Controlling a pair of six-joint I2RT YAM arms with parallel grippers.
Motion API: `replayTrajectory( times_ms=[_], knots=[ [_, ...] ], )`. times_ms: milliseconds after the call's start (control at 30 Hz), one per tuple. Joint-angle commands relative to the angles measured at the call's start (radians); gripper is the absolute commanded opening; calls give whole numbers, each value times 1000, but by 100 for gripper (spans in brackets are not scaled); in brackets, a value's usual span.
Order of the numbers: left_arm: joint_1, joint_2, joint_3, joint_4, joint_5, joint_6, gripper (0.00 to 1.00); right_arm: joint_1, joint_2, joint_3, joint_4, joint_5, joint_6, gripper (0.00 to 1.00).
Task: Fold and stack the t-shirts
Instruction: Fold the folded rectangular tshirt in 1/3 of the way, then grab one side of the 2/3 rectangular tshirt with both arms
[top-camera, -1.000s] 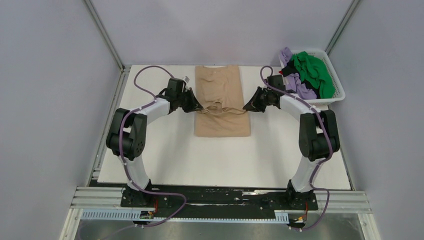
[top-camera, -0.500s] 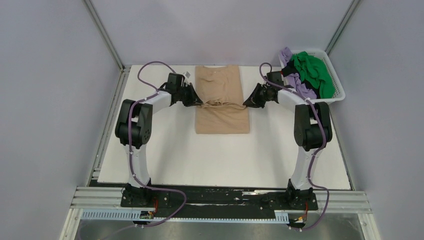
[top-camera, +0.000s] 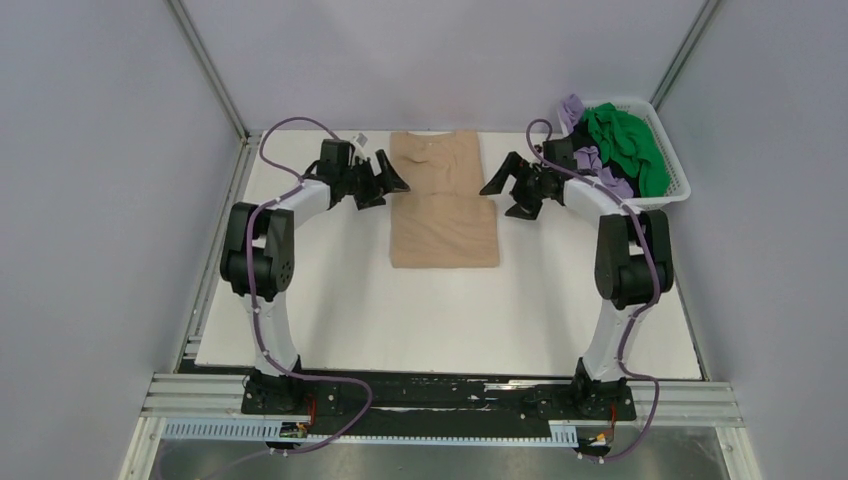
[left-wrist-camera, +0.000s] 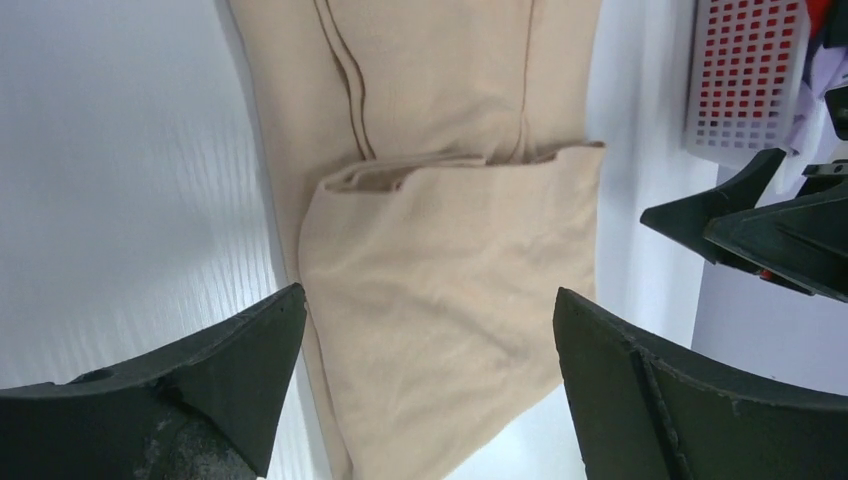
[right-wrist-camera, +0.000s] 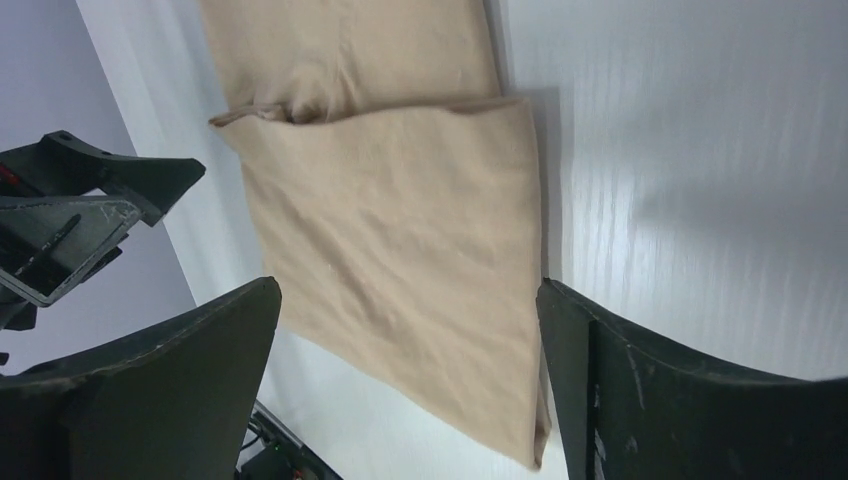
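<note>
My left gripper is out by the middle of the t-shirt's length, so next it will move back along the folded tan t-shirt's side and down onto that side's near corner (top-camera: 394, 264).
A tan t-shirt (top-camera: 443, 205) lies flat at the far middle of the white table, its near half folded up over the rest; the fold's edge crosses the cloth in both wrist views (left-wrist-camera: 440, 250) (right-wrist-camera: 400, 220). My left gripper (top-camera: 388, 190) hovers open just off the shirt's left edge, nothing between its fingers (left-wrist-camera: 430, 295). My right gripper (top-camera: 502, 197) hangs open off the shirt's right edge, also with nothing in it (right-wrist-camera: 410, 285). Green (top-camera: 625, 140) and lilac (top-camera: 600, 172) t-shirts are heaped in the basket.
A white lattice basket (top-camera: 655, 204) stands at the far right corner of the table, close behind my right arm. The table's front edge (top-camera: 440, 376) runs just ahead of the arm bases. Grey walls close in the left, right and back.
Both grippers have gone from shut on the tan shirt's folded edge to wide open and drawn outward. The carried edge now lies flat on the shirt.
</note>
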Motion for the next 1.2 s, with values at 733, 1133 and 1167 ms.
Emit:
replayTrajectory(
  times_ms=[733,1133,1167],
  knots=[
    [-166,-358,-598,17,-115,-46,70,31,-374,-518,114,-25,-63,97],
    [-167,-226,-525,-22,-198,-29,39,62,-251,-525,128,14,-69,62],
    [-167,-223,-521,-22,-201,-29,34,64,-247,-527,128,21,-71,59]
  ],
)
